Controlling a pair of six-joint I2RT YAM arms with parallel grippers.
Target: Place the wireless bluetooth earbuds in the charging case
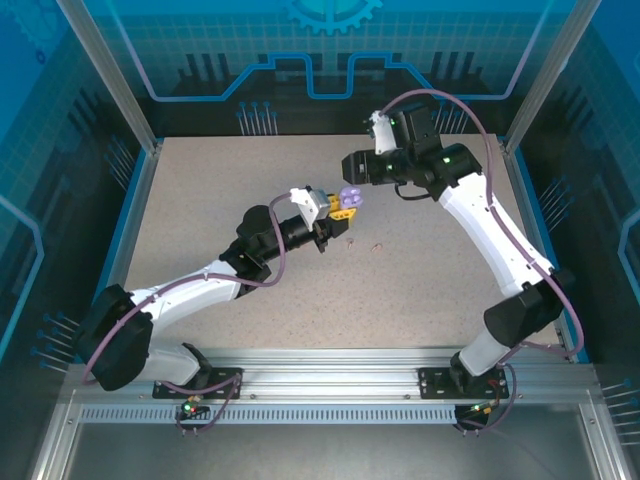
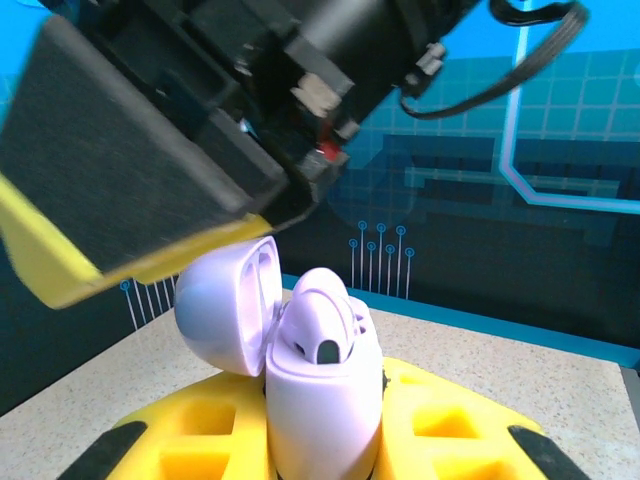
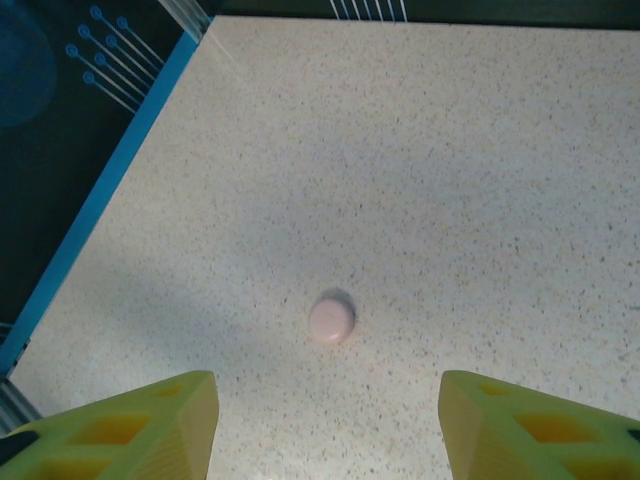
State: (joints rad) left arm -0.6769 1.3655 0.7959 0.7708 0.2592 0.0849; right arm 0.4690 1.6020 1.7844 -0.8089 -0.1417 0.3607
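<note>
I will next tilt my left gripper down, reach outward and lower the case to let go of it on the bare tabletop beyond the tiny earbuds, because the case is still high above the table.
My left gripper [image 1: 340,208] is shut on the open lilac charging case [image 2: 318,400], gripping its base between yellow fingers [image 2: 470,430]. The lid [image 2: 225,310] hangs open to the left. A lilac earbud [image 2: 325,325] sits in the case, with a second rounded lilac top just behind it. The lilac case [image 1: 349,198] is held above the table's middle. My right gripper [image 3: 325,425] is open and empty, pointing down at the table right beside the case; one of its fingers [image 2: 130,190] hangs over the lid. Two tiny pinkish bits [image 1: 349,240] [image 1: 376,245] lie on the table.
A small round pinkish-beige piece lies on the speckled table [image 3: 480,180] below the right gripper. A blue-edged wall [image 3: 90,210] runs along the table's left side. Metal posts and blue panels enclose the workspace [image 1: 150,140].
</note>
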